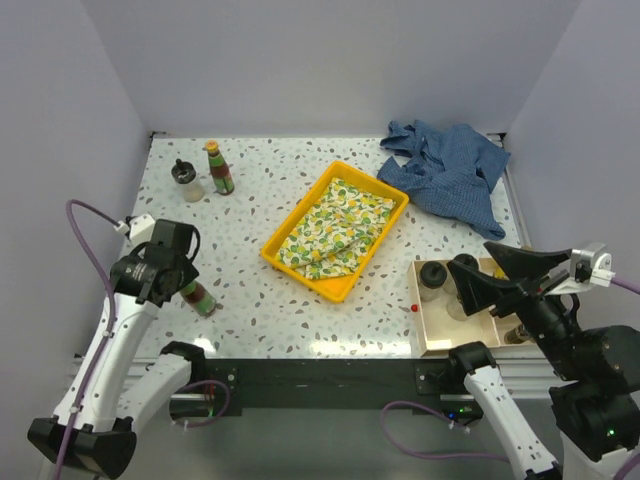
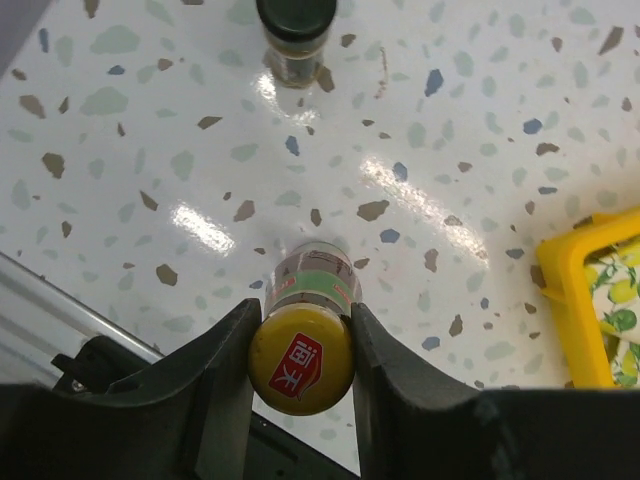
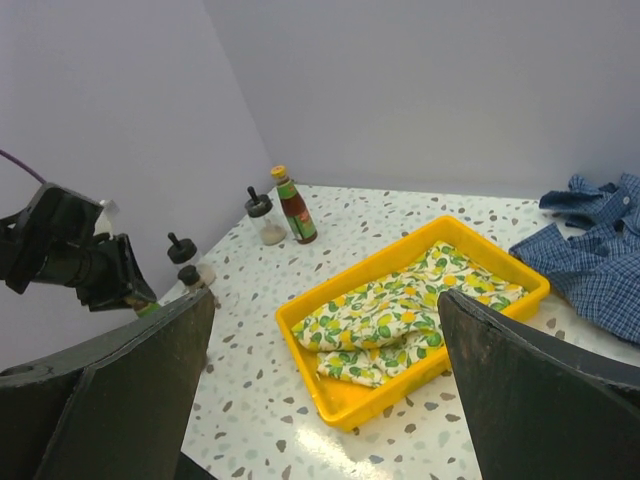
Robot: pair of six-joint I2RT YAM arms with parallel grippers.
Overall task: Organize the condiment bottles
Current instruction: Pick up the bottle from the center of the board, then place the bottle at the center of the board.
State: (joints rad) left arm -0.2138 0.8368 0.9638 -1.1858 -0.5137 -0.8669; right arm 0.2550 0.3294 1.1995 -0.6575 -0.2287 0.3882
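Observation:
The tabletop between the tray and the box is bare to the right of my left gripper in the top view, so I will lift the slim bottle across, lower it and let it go.
My left gripper (image 2: 300, 345) is shut on the yellow cap of a slim condiment bottle (image 2: 310, 280) with a green and red label, which stands upright on the speckled table near the left front (image 1: 199, 298). At the back left stand a squat clear jar (image 1: 186, 181) with a black lid and a yellow-capped dark bottle (image 1: 218, 167). My right gripper (image 1: 490, 275) hangs open and empty over a wooden box (image 1: 437, 338) holding black-lidded jars (image 1: 433, 277). The right wrist view shows another knob-lidded jar (image 3: 186, 256) near the left arm.
A yellow tray (image 1: 300, 268) with a lemon-print cloth (image 1: 335, 230) lies mid-table. A crumpled blue shirt (image 1: 450, 165) sits at the back right. A tiny red knob sits on the left side of the box. Walls close in on the left, back and right.

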